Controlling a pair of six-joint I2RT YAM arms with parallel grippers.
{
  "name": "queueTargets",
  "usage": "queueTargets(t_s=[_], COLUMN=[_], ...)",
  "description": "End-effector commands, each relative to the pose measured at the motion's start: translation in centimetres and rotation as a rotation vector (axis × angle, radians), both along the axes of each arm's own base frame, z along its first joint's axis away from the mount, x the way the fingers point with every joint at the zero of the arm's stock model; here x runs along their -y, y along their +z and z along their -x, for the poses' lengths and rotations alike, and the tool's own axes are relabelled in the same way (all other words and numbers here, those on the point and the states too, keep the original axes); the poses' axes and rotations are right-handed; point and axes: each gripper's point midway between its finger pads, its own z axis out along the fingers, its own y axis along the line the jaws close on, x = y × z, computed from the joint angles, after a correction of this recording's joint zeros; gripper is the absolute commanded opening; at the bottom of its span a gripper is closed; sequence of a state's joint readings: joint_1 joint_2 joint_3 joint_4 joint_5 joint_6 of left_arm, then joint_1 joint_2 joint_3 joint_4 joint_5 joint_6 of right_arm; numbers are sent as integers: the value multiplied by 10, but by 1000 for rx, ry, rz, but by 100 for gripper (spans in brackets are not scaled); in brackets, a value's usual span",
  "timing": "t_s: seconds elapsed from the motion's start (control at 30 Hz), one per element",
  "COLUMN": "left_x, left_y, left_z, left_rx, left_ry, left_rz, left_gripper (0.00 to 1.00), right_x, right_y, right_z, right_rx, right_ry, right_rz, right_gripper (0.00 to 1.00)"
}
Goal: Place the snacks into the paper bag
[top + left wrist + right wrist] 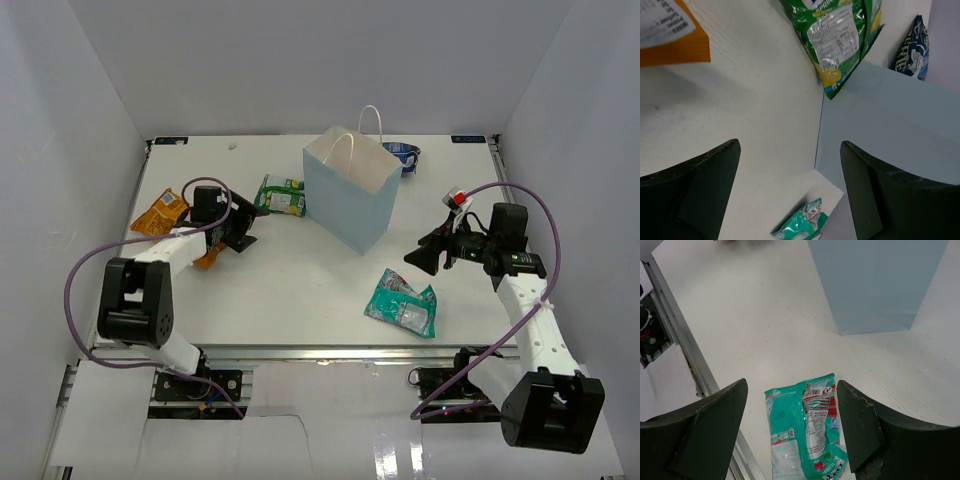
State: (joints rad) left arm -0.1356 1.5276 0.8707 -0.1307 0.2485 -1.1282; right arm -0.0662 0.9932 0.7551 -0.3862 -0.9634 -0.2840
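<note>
I should move my left gripper outward and down onto the near corner of the green packet (pixel 264 202) (pixel 794 11), because that corner is clear of the paper bag.
The light-blue paper bag (pixel 352 192) stands upright mid-table, handles up; it also shows in the left wrist view (pixel 890 120) and right wrist view (pixel 880 280). A teal packet (pixel 401 302) lies flat in front of it, seen between my right fingers (pixel 805 430). A green packet (pixel 281 195) lies left of the bag (pixel 840 35). An orange chip bag (pixel 162 214) lies far left (pixel 675 35). A blue packet (pixel 404 156) lies behind the bag (pixel 912 47). My left gripper (pixel 252 212) is open and empty near the green packet. My right gripper (pixel 425 255) is open and empty above the teal packet.
White walls enclose the table on three sides. The metal rail (pixel 675 320) runs along the table's front edge.
</note>
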Motion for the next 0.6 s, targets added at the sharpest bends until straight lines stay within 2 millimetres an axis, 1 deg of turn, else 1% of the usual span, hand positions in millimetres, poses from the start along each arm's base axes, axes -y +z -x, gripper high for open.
queueTargets(t_s=[0.0, 0.03, 0.07, 0.1, 0.13, 0.17, 0.2, 0.23, 0.3, 0.33, 0.37, 0.4, 0.43, 0.47, 0.57], left_x=[6, 9, 8, 8, 7, 5, 2, 1, -3, -5, -7, -7, -7, -8, -8], left_y=[6, 14, 11, -1, 5, 1, -11, -6, -14, -25, -22, -26, -34, -31, -38], left_z=[-35, -47, -53, -59, -70, -74, -78, -87, -94, -96, -102, -104, -106, -113, -121], left_rx=[17, 47, 46, 23, 47, 49, 21, 40, 31, 7, 14, 8, -7, 3, -2], left_ry=[20, 3, -3, -1, -1, 1, 8, 10, 14, 15, 24, 25, 26, 30, 32], left_rz=[85, 92, 83, 74, 69, 45, 26, 14, -24, -36, -47, -52, -56, -61, -68], left_gripper=[91, 91, 91, 91, 92, 92, 92, 92, 92, 92, 92, 91, 90, 89, 84], right_x=[-3, -3, -3, -4, -4, -4, -4, -4, -4, -4, -4, -5, -5, -5, -4], right_y=[10, 10, 10, 11, 11, 11, 11, 11, 11, 10, 10, 9, 9, 8, 6], right_z=[1, 2, 2, 2, 2, 3, 3, 3, 3, 3, 3, 3, 2, 2, 2], right_rx=[64, 66, 66, 70, 69, 70, 66, 68, 66, 63, 62, 57, 54, 51, 48], right_ry=[38, 39, 41, 43, 44, 46, 47, 48, 49, 51, 51, 53, 53, 52, 50], right_rz=[-16, -17, -18, -19, -21, -21, -23, -23, -24, -25, -25, -27, -28, -27, -25], right_gripper=[78, 78, 78, 78, 78, 78, 77, 78, 78, 78, 77, 78, 78, 78, 78])
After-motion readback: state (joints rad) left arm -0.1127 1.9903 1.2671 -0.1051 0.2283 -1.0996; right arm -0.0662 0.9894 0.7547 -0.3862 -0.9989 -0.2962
